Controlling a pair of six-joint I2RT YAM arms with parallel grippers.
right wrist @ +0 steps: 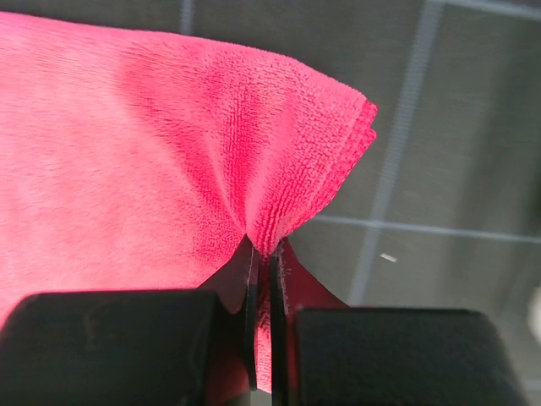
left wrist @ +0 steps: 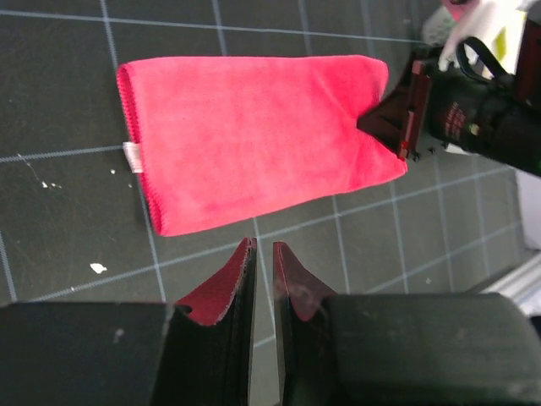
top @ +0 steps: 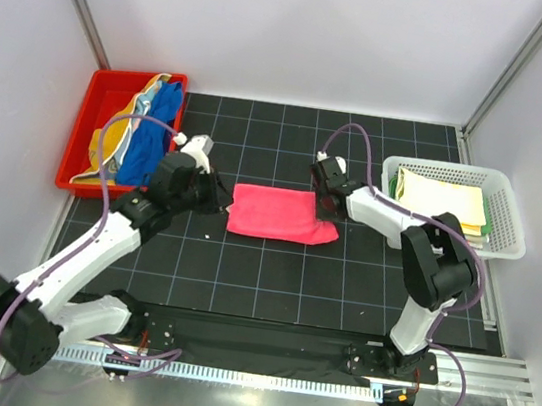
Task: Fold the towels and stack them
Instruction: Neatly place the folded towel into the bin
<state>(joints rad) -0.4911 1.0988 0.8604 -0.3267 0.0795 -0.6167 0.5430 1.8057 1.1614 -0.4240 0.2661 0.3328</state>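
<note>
My right gripper lifts the pink-red towel, now folded, across next. It then releases it over the basket's yellow towel, to its right in the top view.
A pink-red towel lies folded flat on the black grid mat in the middle. My right gripper is at its right edge, shut on the middle of that edge, which bunches up between the jaws. My left gripper sits just off the towel's left edge, jaws all but together with only a thin slit between them and nothing in it. More towels, blue and yellow, lie crumpled in the red bin. A folded yellow towel lies in the white basket.
The red plastic bin stands at the back left of the mat. At the right edge stands the white mesh basket, close behind my right arm. White walls enclose the table on three sides.
</note>
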